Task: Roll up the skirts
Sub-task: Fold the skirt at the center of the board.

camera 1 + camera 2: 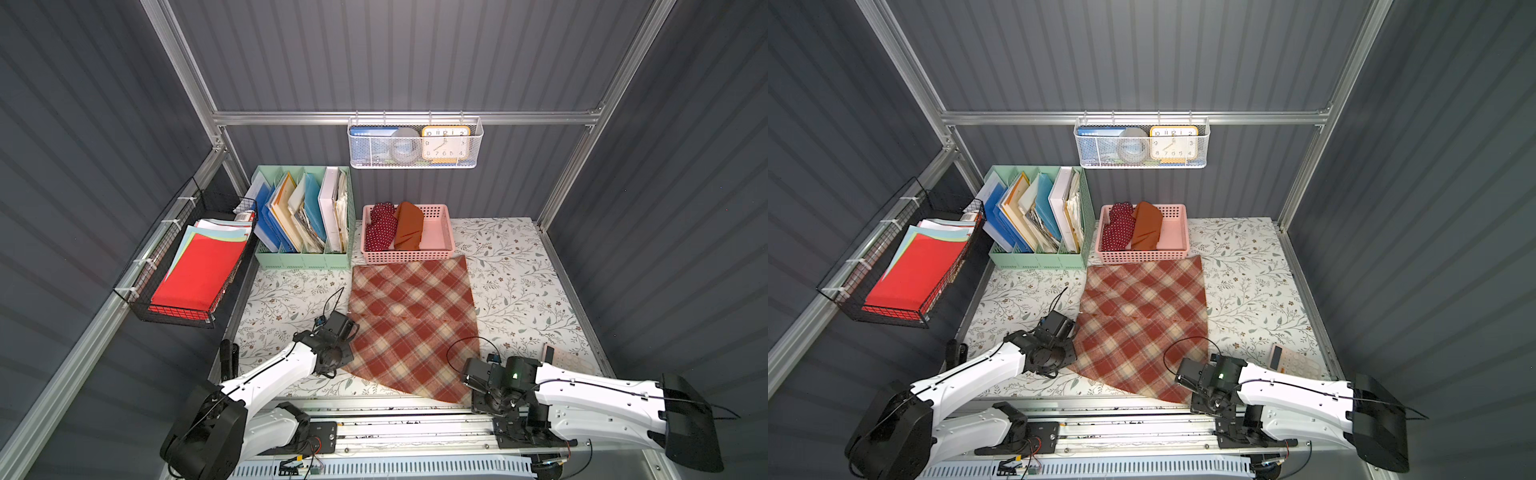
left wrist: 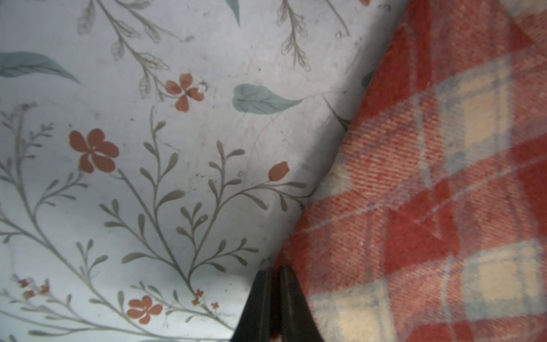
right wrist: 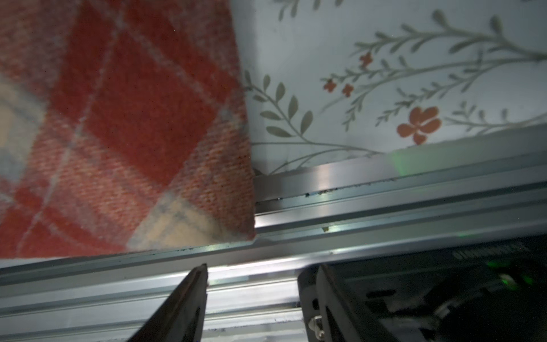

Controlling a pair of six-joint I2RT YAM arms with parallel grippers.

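Note:
My right gripper should next move gently outward and down to pinch the tip of the skirt's near corner [image 1: 459,398] [image 3: 246,231], because it sticks out over the bar and is just outward and below.
A red-and-cream plaid skirt [image 1: 411,324] [image 1: 1142,324] lies spread flat on the floral table. My left gripper [image 2: 273,271] is at its left edge [image 1: 351,334], shut, with the hem of the plaid cloth [image 2: 429,192] pinched between the fingertips. My right gripper [image 3: 262,266] stands open over the metal rail by the skirt's near right corner [image 3: 231,225], holding nothing; in both top views it [image 1: 473,390] [image 1: 1187,384] is at the table's front edge. A dark red polka-dot skirt [image 1: 380,228] and a rust-orange skirt [image 1: 409,226] lie rolled in the pink basket [image 1: 407,258].
A green file organizer [image 1: 303,216] stands left of the pink basket. A black wire basket [image 1: 137,286] with red paper hangs on the left wall. A white mesh basket [image 1: 415,164] with a clock hangs on the back rail. A calculator [image 1: 569,361] lies near right. The aluminium rail [image 1: 395,415] borders the front.

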